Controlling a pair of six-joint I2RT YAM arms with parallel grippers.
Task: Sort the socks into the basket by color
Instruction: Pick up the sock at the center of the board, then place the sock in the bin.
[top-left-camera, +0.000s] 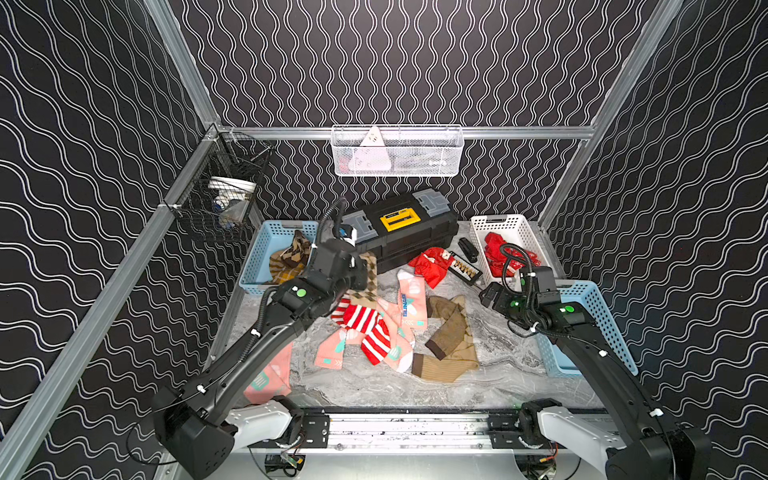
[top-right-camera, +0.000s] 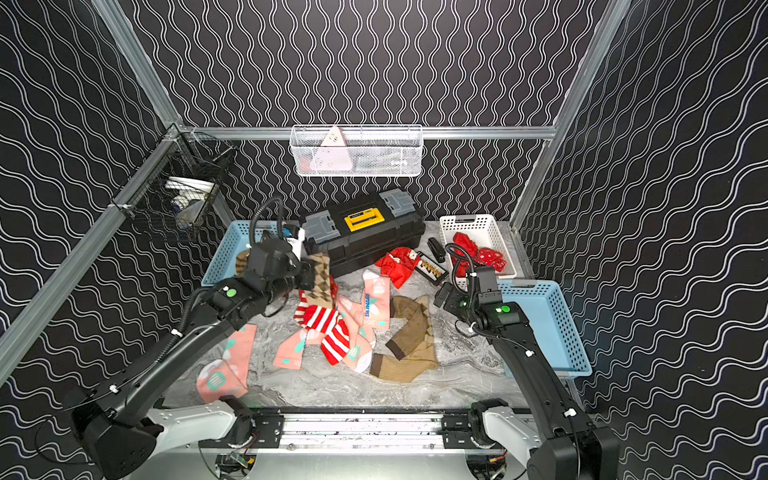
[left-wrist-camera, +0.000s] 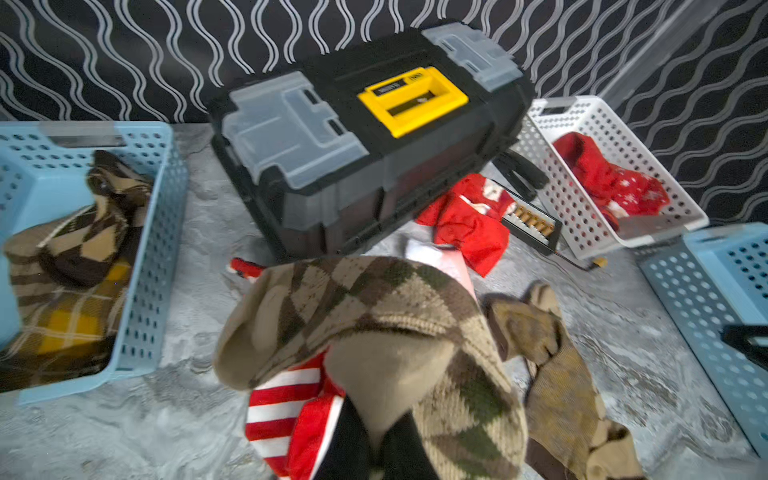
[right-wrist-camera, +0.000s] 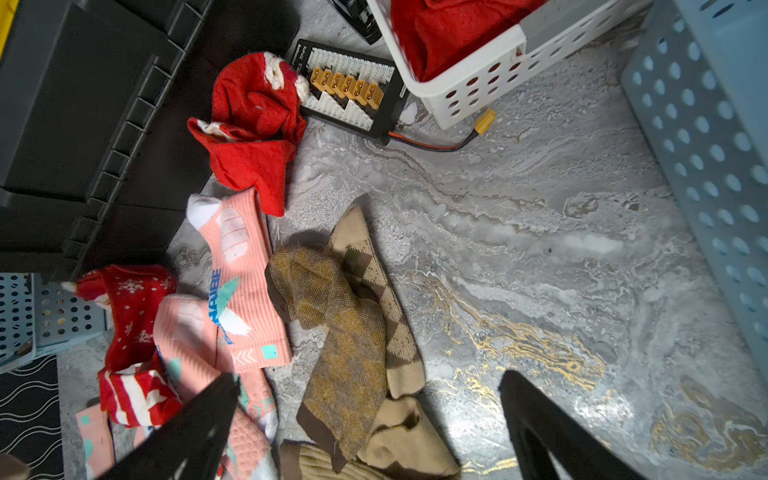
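Note:
Argyle is already in the blue basket (top-left-camera: 255, 257). I should swing my left gripper away from the pile, over the socks in that basket, and let go of the tan argyle sock (top-left-camera: 368, 270).
My left gripper (left-wrist-camera: 376, 449) is shut on a tan argyle sock (top-left-camera: 368, 270), which hangs lifted over the pile in front of the toolbox. Under it lie a red-white striped sock (top-left-camera: 368, 326), salmon-pink socks (top-left-camera: 411, 299) and tan-brown socks (top-left-camera: 451, 336). A red Santa sock (top-left-camera: 430, 262) lies by the toolbox. The left blue basket (top-left-camera: 255, 257) holds argyle and mustard plaid socks (left-wrist-camera: 70, 266). In the white basket (top-left-camera: 496, 218) are red socks (top-left-camera: 496, 249). My right gripper (right-wrist-camera: 370, 376) hangs open above the tan-brown socks, holding nothing.
A black toolbox (top-left-camera: 401, 232) with a yellow handle stands at the back. A stapler (top-left-camera: 467, 249) and a connector board (top-left-camera: 465, 268) lie beside the white basket. A second blue basket (top-left-camera: 602, 316) sits at the right edge. Another pink sock (top-left-camera: 270, 374) lies front left.

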